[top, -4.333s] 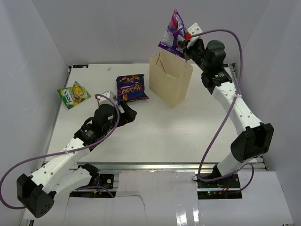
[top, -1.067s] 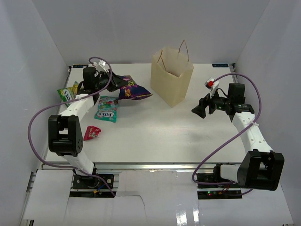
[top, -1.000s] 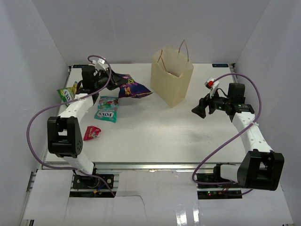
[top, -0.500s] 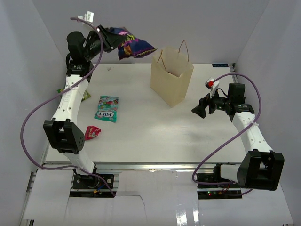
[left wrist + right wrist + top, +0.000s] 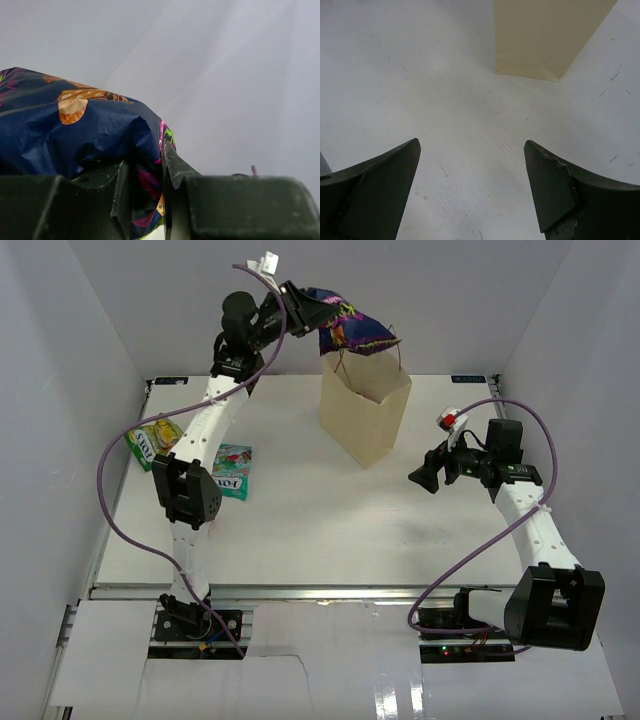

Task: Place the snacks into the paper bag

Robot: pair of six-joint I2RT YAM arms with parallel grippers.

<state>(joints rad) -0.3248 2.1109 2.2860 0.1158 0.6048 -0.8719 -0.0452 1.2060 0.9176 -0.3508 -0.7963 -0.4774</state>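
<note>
My left gripper moves to the right in the top view next. It then lowers the chip bag, which still hangs above, into the paper bag's opening [image 5: 372,378] and releases.
High over the table, my left gripper [image 5: 303,308] is shut on the edge of the dark blue-purple chip bag [image 5: 352,328]. The packet hangs just above the open mouth of the tan paper bag [image 5: 365,420], which stands upright at the back centre. In the left wrist view the crumpled chip bag [image 5: 75,125] is pinched between my left gripper's [image 5: 146,167] dark fingers. My right gripper [image 5: 420,478] hovers open and empty low over the table, right of the paper bag [image 5: 545,35]; its own view shows my right gripper [image 5: 472,147] spread wide.
A green-yellow packet [image 5: 150,441] lies at the table's left edge and a teal packet [image 5: 232,470] beside the left arm's lower link. White walls close in the table on three sides.
The left arm has swung the chip bag from high over the table's back left rightward to above the paper bag's mouth. The right arm has come down and opened its gripper.
</note>
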